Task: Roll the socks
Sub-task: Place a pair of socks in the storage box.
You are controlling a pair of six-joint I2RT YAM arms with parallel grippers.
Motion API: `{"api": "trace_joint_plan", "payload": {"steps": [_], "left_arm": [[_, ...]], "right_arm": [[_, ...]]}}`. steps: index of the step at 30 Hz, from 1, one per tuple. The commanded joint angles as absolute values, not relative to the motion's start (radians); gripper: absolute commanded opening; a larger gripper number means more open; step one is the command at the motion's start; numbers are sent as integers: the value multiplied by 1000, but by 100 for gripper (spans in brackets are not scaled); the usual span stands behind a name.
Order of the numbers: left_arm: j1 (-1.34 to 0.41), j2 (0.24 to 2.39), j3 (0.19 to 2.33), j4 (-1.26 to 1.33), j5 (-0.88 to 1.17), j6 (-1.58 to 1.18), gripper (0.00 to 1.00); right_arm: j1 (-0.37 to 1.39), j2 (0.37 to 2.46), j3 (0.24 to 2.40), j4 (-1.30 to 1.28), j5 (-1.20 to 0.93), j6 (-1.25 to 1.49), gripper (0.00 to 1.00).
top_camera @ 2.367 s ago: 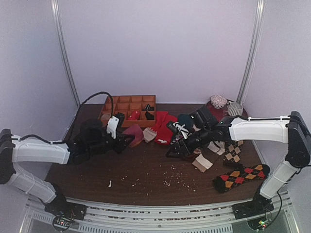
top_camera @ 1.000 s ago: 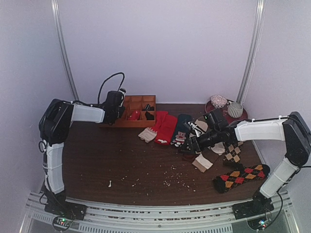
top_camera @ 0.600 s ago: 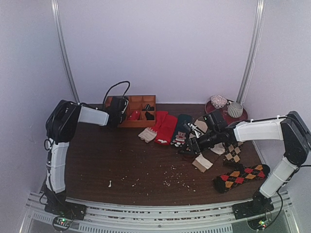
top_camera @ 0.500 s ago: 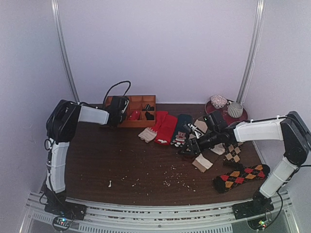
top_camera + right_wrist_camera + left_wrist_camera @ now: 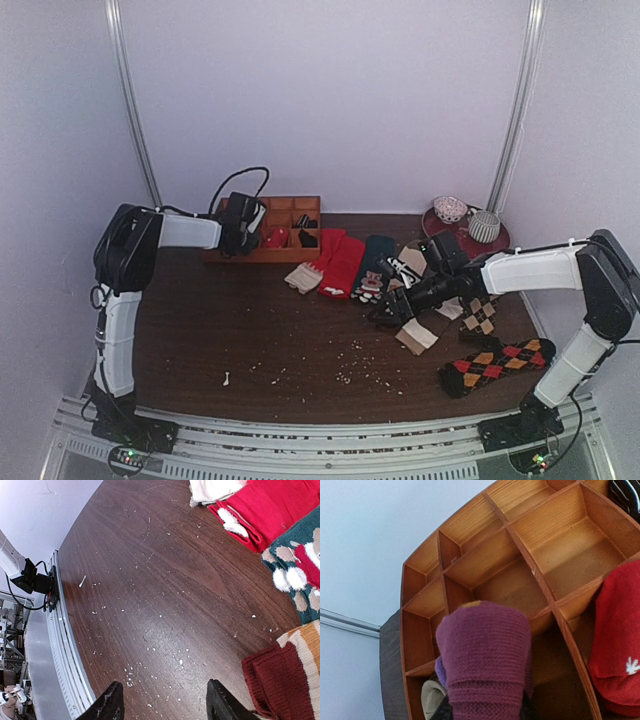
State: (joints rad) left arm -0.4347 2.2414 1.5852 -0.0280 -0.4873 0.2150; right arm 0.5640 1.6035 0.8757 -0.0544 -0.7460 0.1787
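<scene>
The empty section of the tray beside the red roll lies open below my left gripper. I will lower my left gripper into it next and release the purple-magenta sock (image 5: pixel 485 660).
A rolled purple-magenta sock (image 5: pixel 485 660) fills the left wrist view, with a sliver of yellow at its top. My left gripper (image 5: pixel 485 714) is shut on it, and the sock hides most of both fingers. It hangs over the left compartments of the wooden divided tray (image 5: pixel 283 256); in the top view my left gripper (image 5: pixel 243 225) is at the tray's left end. Low over bare table, my right gripper (image 5: pixel 165 690) stands open with nothing between its fingers. To its right lies a maroon sock with a striped cuff (image 5: pixel 280 675). In the top view, my right gripper (image 5: pixel 385 312) is by the sock pile.
The tray holds a red roll (image 5: pixel 620 640), a black item (image 5: pixel 627 495) and a pale roll (image 5: pixel 431 700). Red socks (image 5: pixel 340 262), a green sock (image 5: pixel 375 262), a beige sock (image 5: pixel 303 278) and argyle socks (image 5: pixel 495 362) lie about. Two bowls (image 5: pixel 450 208) stand at the rear right. Crumbs dot the table.
My left arm has carried the purple sock back to the tray, then held almost still. My right gripper has shifted slightly by the sock pile.
</scene>
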Motion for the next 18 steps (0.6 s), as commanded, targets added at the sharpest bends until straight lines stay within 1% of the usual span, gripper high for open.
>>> {"api": "trace_joint_plan", "payload": {"steps": [1,4,10,18], "left_arm": [[-430,2259,1569,-144,-380,212,0],[-424,2257,1577,-166,-334,208,0],[-388,2256,1607,-257,-154,171,0],[-365,2257,1651,-383,-16,136,0]], "right_arm": [[556,1586,861,-57,-760,160,57],[557,1587,861,-59,-762,160,57],[556,1580,861,-63,-762,155,57],[555,1588,853,-50,-770,152,57]]}}
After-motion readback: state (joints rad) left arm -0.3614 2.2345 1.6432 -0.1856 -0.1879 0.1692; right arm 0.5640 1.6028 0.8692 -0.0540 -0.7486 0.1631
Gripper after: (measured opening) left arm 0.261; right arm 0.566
